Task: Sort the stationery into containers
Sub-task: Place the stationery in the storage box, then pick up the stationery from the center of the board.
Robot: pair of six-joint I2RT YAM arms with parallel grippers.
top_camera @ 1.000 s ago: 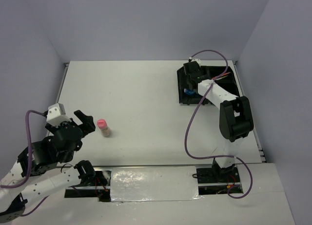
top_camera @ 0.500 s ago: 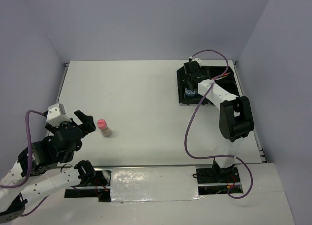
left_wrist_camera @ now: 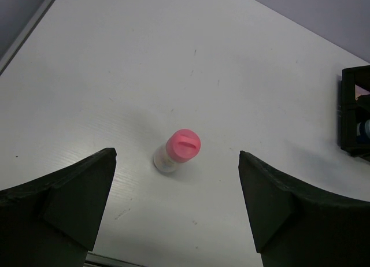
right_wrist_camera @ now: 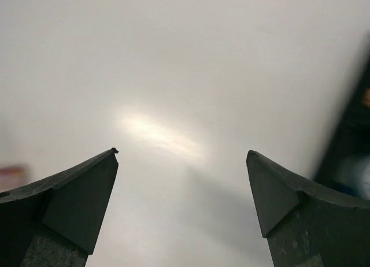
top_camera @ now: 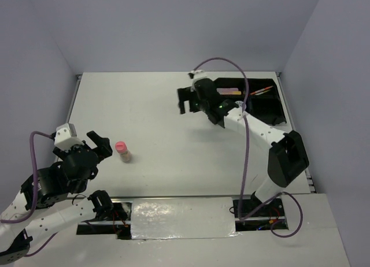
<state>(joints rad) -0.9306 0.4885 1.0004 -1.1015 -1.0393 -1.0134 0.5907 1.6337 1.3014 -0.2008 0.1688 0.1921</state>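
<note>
I should move my right gripper to the left in the top view and lower its open fingers around the upright bottle's pink cap (top_camera: 121, 146) (right_wrist_camera: 11, 177).
The pink-capped bottle (top_camera: 122, 151) stands upright on the white table, left of the middle. My left gripper (top_camera: 100, 142) is open just to its left. In the left wrist view the bottle (left_wrist_camera: 178, 150) stands beyond the wide-open fingers (left_wrist_camera: 75, 192), untouched. My right gripper (top_camera: 186, 107) hovers open and empty over bare table, left of the black tray (top_camera: 276, 105). In the right wrist view the right gripper (right_wrist_camera: 182, 152) has only table between its fingers. An orange pen (top_camera: 260, 91) lies in a far compartment. A blue tub (left_wrist_camera: 364, 128) shows in the tray (left_wrist_camera: 350, 88).
The right arm (top_camera: 254, 128) crosses the tray's near part and hides what is in it. Grey walls close in the table at the back and on both sides. A shiny strip (top_camera: 182, 218) runs along the near edge between the arm bases.
The right gripper opened over the tray's near-left compartment, leaving a blue tub there. It then swung out leftward over the table. The left arm and the bottle have not moved.
</note>
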